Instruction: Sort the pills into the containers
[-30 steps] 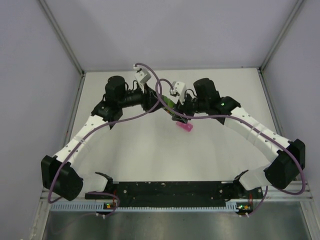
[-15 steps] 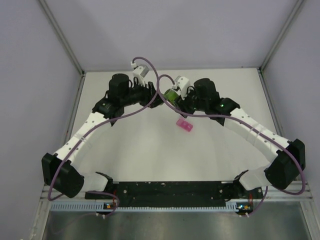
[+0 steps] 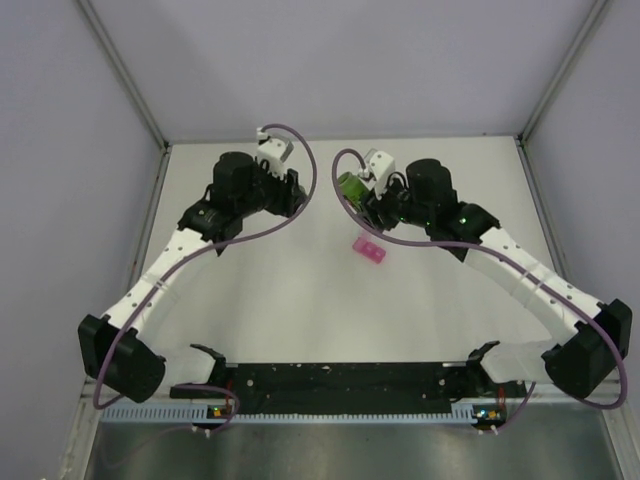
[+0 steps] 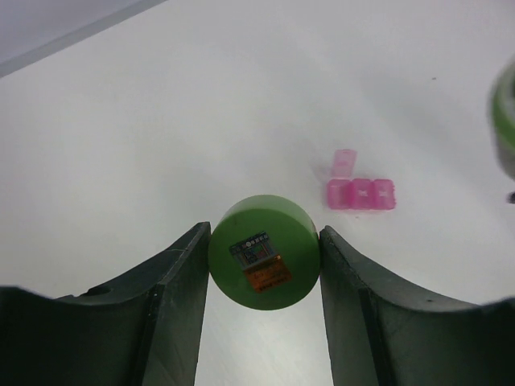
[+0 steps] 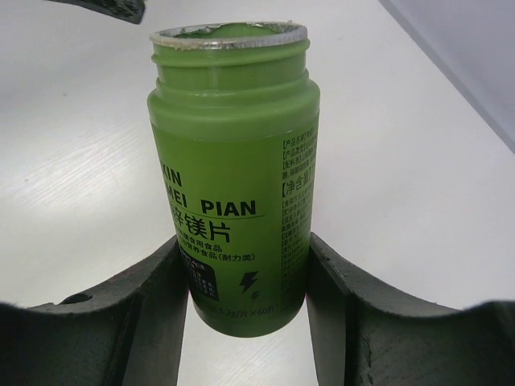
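The left gripper brings the green cap down next onto the white table (image 3: 312,241) beside the pink containers.
My right gripper (image 5: 245,277) is shut on the lower body of a green bottle (image 5: 233,161). The bottle's mouth is uncapped, with a foil rim round it. My left gripper (image 4: 264,269) is shut on the bottle's round green cap (image 4: 262,251), whose sticker faces the camera. From above, the bottle (image 3: 350,187) hangs between the two wrists at the back of the table. The pink containers (image 3: 370,250) lie on the table below it. In the left wrist view the containers (image 4: 360,193) show three joined compartments, one lid flipped open. No pills are in view.
The white table (image 3: 300,300) is bounded by a metal frame and grey walls at the back and sides. Purple cables loop above both wrists. The bottle's edge (image 4: 505,121) shows blurred at the right of the left wrist view.
The two grippers have drawn apart, the left going left with the cap and the right going right with the bottle. The pink containers now lie uncovered.
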### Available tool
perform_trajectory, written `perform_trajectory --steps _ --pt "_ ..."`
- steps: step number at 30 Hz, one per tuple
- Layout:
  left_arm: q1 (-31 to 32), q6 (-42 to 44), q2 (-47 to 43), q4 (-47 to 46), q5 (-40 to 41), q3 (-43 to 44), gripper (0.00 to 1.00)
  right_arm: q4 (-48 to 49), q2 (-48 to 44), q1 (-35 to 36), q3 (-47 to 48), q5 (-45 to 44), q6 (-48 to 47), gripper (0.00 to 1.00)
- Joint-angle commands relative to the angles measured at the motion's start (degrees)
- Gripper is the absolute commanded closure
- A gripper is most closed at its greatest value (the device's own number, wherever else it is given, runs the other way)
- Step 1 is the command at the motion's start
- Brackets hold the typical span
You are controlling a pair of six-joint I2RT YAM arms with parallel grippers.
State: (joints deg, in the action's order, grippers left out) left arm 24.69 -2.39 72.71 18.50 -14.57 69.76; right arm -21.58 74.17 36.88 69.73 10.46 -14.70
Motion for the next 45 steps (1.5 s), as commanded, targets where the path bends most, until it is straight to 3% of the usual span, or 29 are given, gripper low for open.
perform_trajectory --steps 1,7,19,39,45 --pt "-0.96 4.68 3.75 -1.53 9.98 -2.78 1.0 4.36 -4.12 -0.67 -0.03 2.72 0.9 1.0" --pt "-0.96 3.54 11.48 -3.65 17.28 -3.84 0.99 4.88 -6.32 -0.85 -1.18 3.25 0.9 1.0" --pt "-0.96 -1.38 26.95 -0.31 20.19 0.03 0.95 5.15 -9.22 -1.64 -3.37 3.69 0.72 1.0" --pt "-1.04 -3.76 33.46 0.39 19.49 -0.59 0.6 5.41 -9.66 -2.17 -4.7 4.48 0.64 1.0" --pt "-1.13 -4.2 33.46 0.31 19.49 -0.94 0.43 5.41 -9.84 -2.25 -4.87 4.66 0.72 1.0"
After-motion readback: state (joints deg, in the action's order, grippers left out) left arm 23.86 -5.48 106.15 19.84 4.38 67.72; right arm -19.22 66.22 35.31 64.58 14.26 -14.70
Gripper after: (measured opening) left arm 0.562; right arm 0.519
